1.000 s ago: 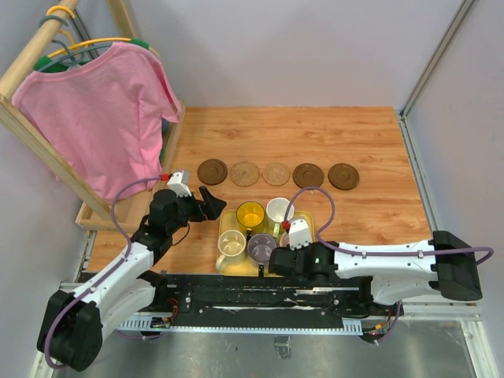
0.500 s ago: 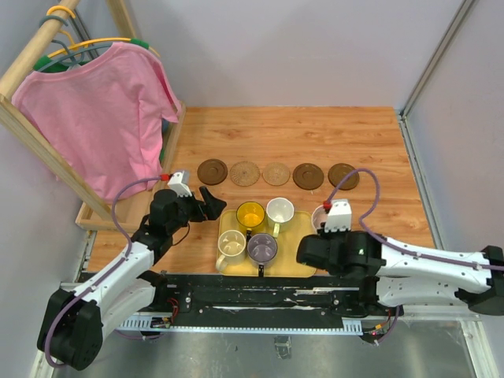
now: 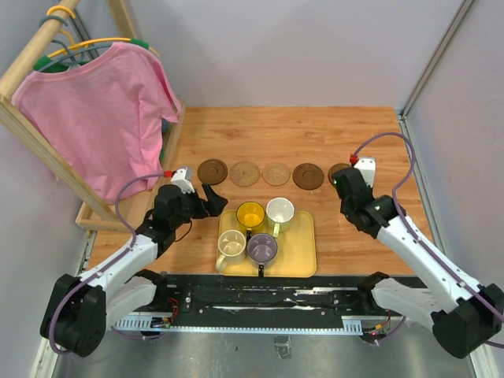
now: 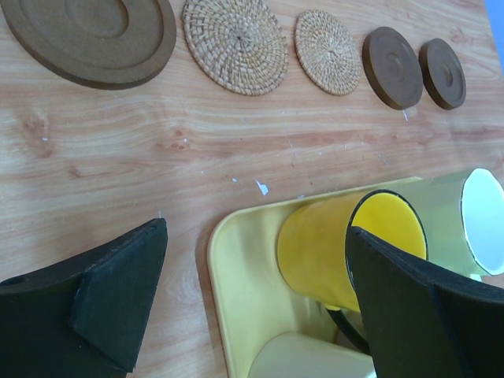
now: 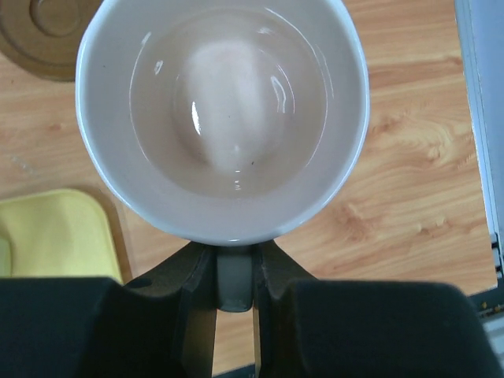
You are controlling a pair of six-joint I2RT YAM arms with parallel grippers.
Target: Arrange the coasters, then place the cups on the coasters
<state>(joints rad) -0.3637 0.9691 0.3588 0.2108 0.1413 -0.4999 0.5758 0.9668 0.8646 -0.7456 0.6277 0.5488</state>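
Observation:
The dark brown coaster nearest the bar is empty, so my right gripper next needs to carry the pale pink cup outward and down onto it.
Five coasters lie in a row across the table: dark brown, tan woven, tan woven, dark brown, and a rightmost dark brown one partly under my right arm. My right gripper is shut on the handle of the pale pink cup, held upright beside a brown coaster. The yellow cup, white cup, cream cup and purple-grey cup stand on the yellow tray. My left gripper is open at the tray's left corner, next to the yellow cup.
A wooden rack with a pink shirt stands along the left edge of the table. A metal frame rail runs down the right side. In the right wrist view the tray's corner lies at the lower left.
My right arm has swung from the tray's near right corner out to the far right, carrying the pink cup up to the rightmost coaster. The left arm has barely shifted.

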